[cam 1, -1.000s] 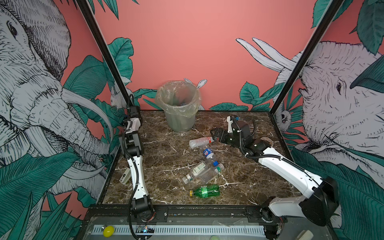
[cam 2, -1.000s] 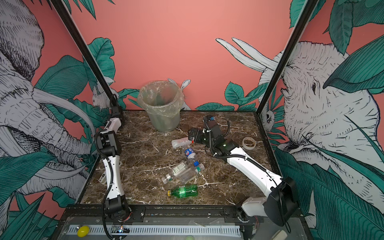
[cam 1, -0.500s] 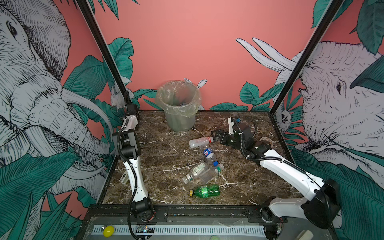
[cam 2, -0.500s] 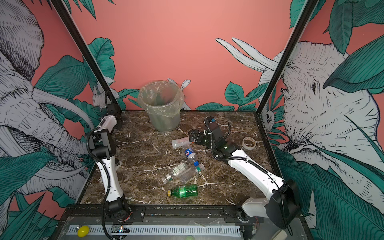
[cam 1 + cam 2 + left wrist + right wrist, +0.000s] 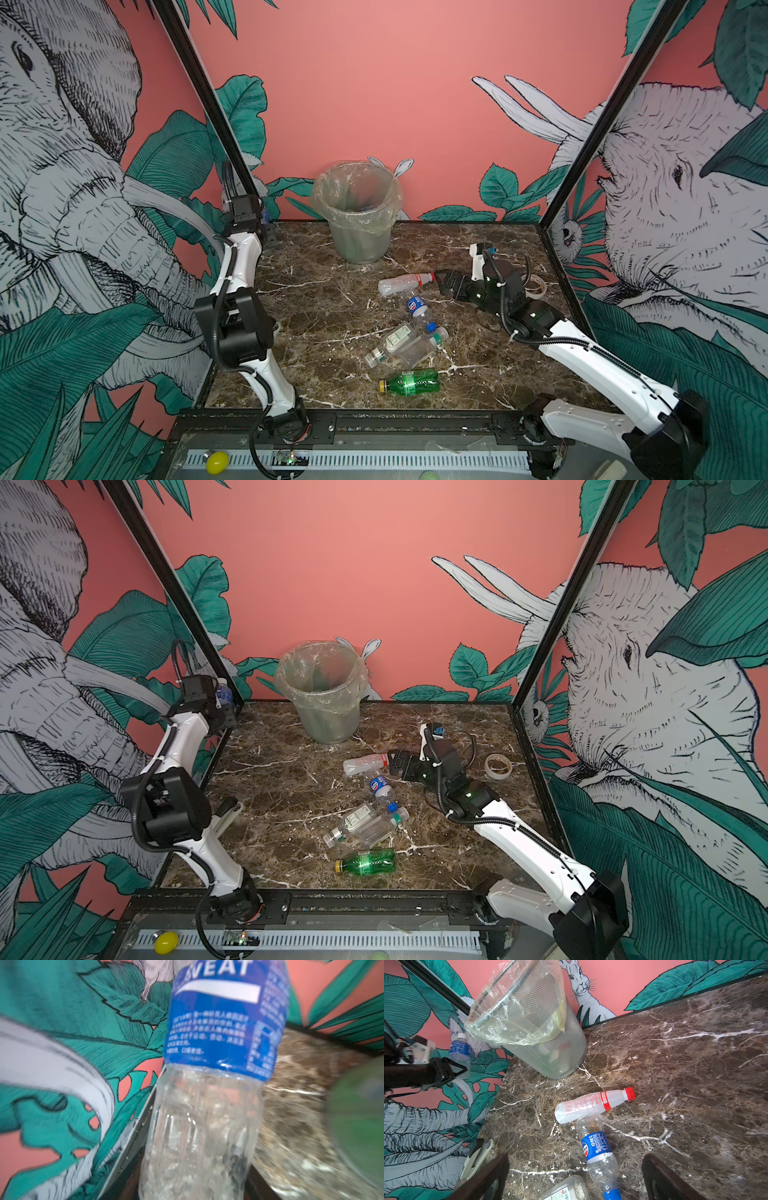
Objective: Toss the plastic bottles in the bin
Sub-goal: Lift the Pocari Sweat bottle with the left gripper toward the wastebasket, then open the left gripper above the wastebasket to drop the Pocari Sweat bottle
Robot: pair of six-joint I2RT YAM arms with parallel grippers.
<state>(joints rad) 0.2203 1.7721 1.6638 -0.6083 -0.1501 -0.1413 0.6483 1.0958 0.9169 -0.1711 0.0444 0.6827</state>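
My left gripper turns up and across toward the bin next and carries the bottle, still hanging outside, over the bin's bag-lined opening [image 5: 358, 188] to release it.
My left gripper [image 5: 224, 710] is raised at the table's far left corner, shut on a clear plastic bottle [image 5: 223, 692] with a blue label; the bottle [image 5: 218, 1059] fills the left wrist view and hides the jaws. The bin [image 5: 357, 216], lined with a thin clear bag, stands at the back, to the right of that gripper. My right gripper [image 5: 442, 282] hovers open over the table, just right of a red-capped clear bottle [image 5: 401, 284]. In the right wrist view its fingers [image 5: 488, 1176] stand wide apart around a blue-labelled bottle [image 5: 598, 1151]. Further forward lie two clear bottles [image 5: 390, 345] and a green bottle [image 5: 411, 381].
A beige ring of tape [image 5: 498, 766] lies behind my right wrist near the right wall. A small white and black object [image 5: 226, 812] rests at the table's left edge beside my left arm. Black frame posts rise at both back corners. A yellow ball [image 5: 217, 462] sits below the front rail.
My left arm has folded its elbow up and outward, carrying the held bottle much higher at the left back corner. My right gripper has drifted slightly nearer, still open.
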